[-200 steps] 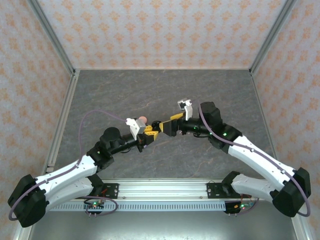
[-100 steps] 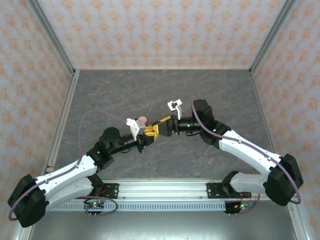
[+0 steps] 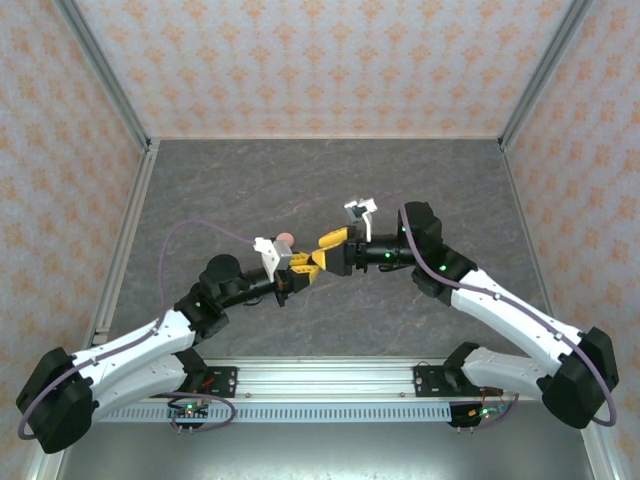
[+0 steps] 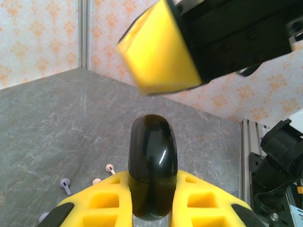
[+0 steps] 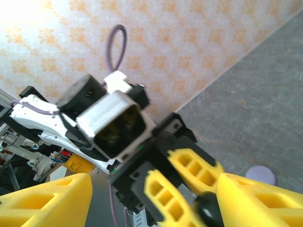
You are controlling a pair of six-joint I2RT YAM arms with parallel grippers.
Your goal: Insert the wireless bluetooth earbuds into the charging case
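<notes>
I will swing my left gripper outward, tip it down and lower the case [image 4: 152, 156] to release it, since the bare grey tabletop is below and outward of the gripper.
My left gripper [image 4: 152, 182] is shut on a glossy black charging case [image 4: 152, 156], which stands closed between its yellow fingers [image 4: 99, 198], lifted above the table. My right gripper [image 3: 322, 250] is open and meets the left gripper [image 3: 303, 264] mid-table. One of the right gripper's yellow fingers [image 4: 158, 49] hangs just above the case without touching it. From the right wrist, the case [image 5: 207, 212] sits close to the right-hand finger [image 5: 265, 198]. Two pink earbuds [image 4: 110, 167] and lilac earbuds [image 4: 65, 182] lie on the grey table below.
A lilac round disc [image 5: 260, 175] lies on the table [image 3: 420, 190] under the grippers. A pinkish round disc [image 3: 285, 238] shows beside the left wrist. Patterned walls enclose the table on three sides, with metal rails [image 3: 130, 250] along the edges.
The right gripper's jaws have narrowed and its wrist has swung around while staying at the case. The left arm and the case it holds have not moved.
</notes>
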